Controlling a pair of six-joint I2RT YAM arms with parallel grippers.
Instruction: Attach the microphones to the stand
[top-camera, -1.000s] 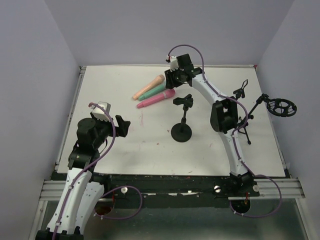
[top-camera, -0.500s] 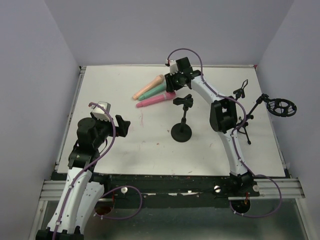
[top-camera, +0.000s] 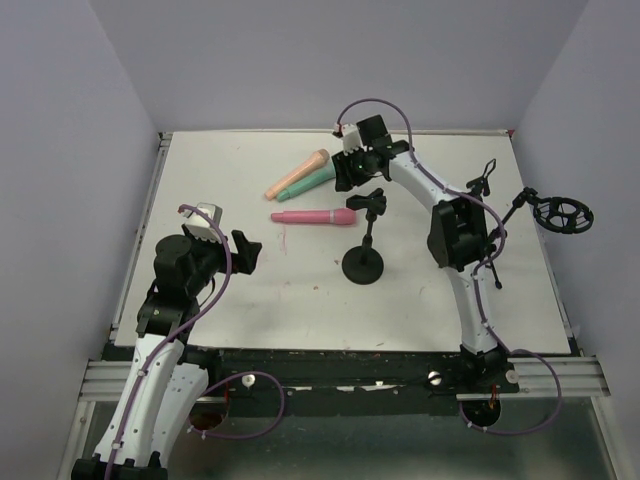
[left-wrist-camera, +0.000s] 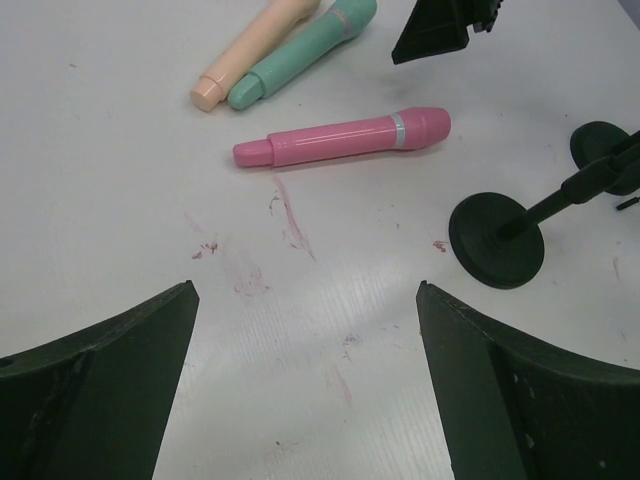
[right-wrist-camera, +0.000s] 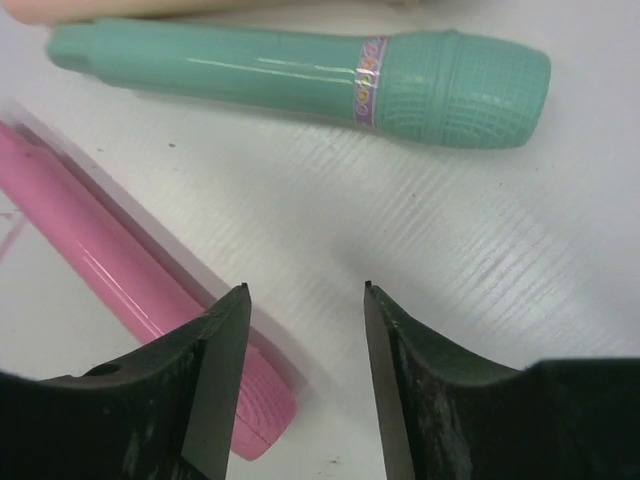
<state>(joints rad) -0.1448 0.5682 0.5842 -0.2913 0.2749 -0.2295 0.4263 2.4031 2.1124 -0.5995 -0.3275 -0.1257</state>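
Next, my right gripper moves back, turned in line with the slanted pink microphone (left-wrist-camera: 345, 138), then lowers around the microphone's head.
Three microphones lie on the white table. The pink one (top-camera: 315, 216) lies crosswise, apart from the mint green one (top-camera: 317, 179) and the peach one (top-camera: 297, 173), which lie side by side behind it. A black stand with a round base (top-camera: 362, 265) and a clip on top (top-camera: 367, 202) is empty. My right gripper (top-camera: 346, 180) is open and empty, low over the table between the pink microphone's head (right-wrist-camera: 130, 290) and the mint green head (right-wrist-camera: 300, 75). My left gripper (top-camera: 245, 252) is open and empty at the near left, and sees the pink microphone (left-wrist-camera: 345, 138) ahead.
At the right edge stand a tripod stand (top-camera: 495, 250) with a round shock mount (top-camera: 562, 213) and a small clip (top-camera: 482, 180). Reddish smears mark the table (left-wrist-camera: 290, 215) in front of the pink microphone. Walls close in the table at the back and sides.
The pink microphone has swung away from the other two toward the front and now lies crosswise. My right gripper has shifted slightly nearer. The left arm has not moved.
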